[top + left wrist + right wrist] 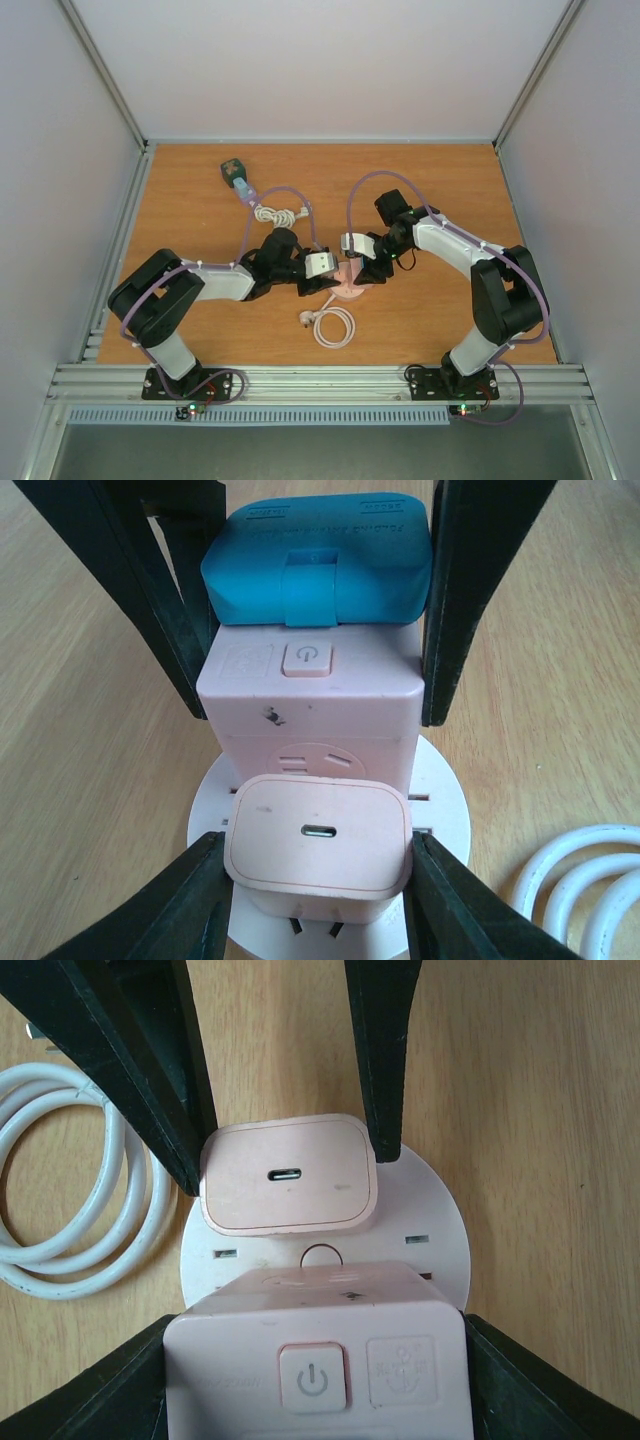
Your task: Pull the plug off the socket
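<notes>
My left gripper holds the plug and should take it up, outward and to the left in the top view. It should then go down and release the plug on the far table corner [178,188], which is empty.
The pink plug [318,832], a small charger block with a slot in its top, is held up above the socket's white round base [445,798]. Two slots of the white base show just under it. My left gripper [318,852] is shut on the plug, one dark finger against each side. The socket's pink cube [315,1360], with its power button, rises behind the plug. My right gripper [316,1365] is shut on that cube from the opposite side. In the top view both grippers, left [336,272] and right [358,268], meet over the socket [350,285] at mid-table. A blue block [318,565] sits above the cube between the right fingers.
A coiled white cable [333,326] lies just in front of the socket, beside the base [580,880] [70,1200]. Another white cable bundle [277,214] and a green-teal adapter [233,172] lie at the back left. Enclosure walls bound the wooden table.
</notes>
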Tool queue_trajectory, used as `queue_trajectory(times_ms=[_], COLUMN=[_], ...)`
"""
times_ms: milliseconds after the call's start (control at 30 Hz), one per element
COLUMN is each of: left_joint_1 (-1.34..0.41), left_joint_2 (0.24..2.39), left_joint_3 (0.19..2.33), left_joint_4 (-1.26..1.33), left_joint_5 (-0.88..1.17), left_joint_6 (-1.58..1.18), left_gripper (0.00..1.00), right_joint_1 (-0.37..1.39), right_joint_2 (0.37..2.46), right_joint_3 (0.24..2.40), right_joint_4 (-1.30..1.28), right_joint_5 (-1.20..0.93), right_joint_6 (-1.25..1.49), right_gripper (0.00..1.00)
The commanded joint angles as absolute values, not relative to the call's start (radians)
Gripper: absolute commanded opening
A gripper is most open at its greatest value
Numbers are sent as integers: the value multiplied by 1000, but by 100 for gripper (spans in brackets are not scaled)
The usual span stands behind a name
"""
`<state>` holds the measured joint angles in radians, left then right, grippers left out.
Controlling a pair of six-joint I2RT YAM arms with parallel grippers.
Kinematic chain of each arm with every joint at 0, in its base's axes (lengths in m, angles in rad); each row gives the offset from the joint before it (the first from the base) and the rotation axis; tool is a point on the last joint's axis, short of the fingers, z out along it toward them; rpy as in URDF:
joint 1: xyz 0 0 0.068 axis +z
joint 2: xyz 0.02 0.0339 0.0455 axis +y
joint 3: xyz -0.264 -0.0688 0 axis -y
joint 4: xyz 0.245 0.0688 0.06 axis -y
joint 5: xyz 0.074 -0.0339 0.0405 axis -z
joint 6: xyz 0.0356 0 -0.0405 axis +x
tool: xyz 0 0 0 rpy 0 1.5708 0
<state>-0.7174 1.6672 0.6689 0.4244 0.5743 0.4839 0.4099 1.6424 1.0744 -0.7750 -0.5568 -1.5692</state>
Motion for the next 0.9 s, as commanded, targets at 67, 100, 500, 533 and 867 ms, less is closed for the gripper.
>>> queue_trajectory(times_ms=[67,100,500,533,867], left_joint_1=[-721,-714,-707,-713,-741], left_joint_2=[1626,1633,1616,1609,1581], left_joint_3=[724,732,698,697,658], left_joint_4=[589,589,618,604,592], left_joint_5=[680,701,682,664,588], left_joint_6=[410,348,203,230,446], left_gripper=[27,27,26,26,26], right_joint_1=[418,417,417,417,418], right_joint_2=[1686,1686,1682,1682,1678], right_joint_3=[1060,1059,1048,1048,1048], right_joint_4=[-761,-760,-755,-755,-755], right_joint_5=[-473,-473,-469,-469,-465], right_joint_6=[-1569,-1569,-1561,-1561,-1548], right_gripper=[28,28,28,28,27])
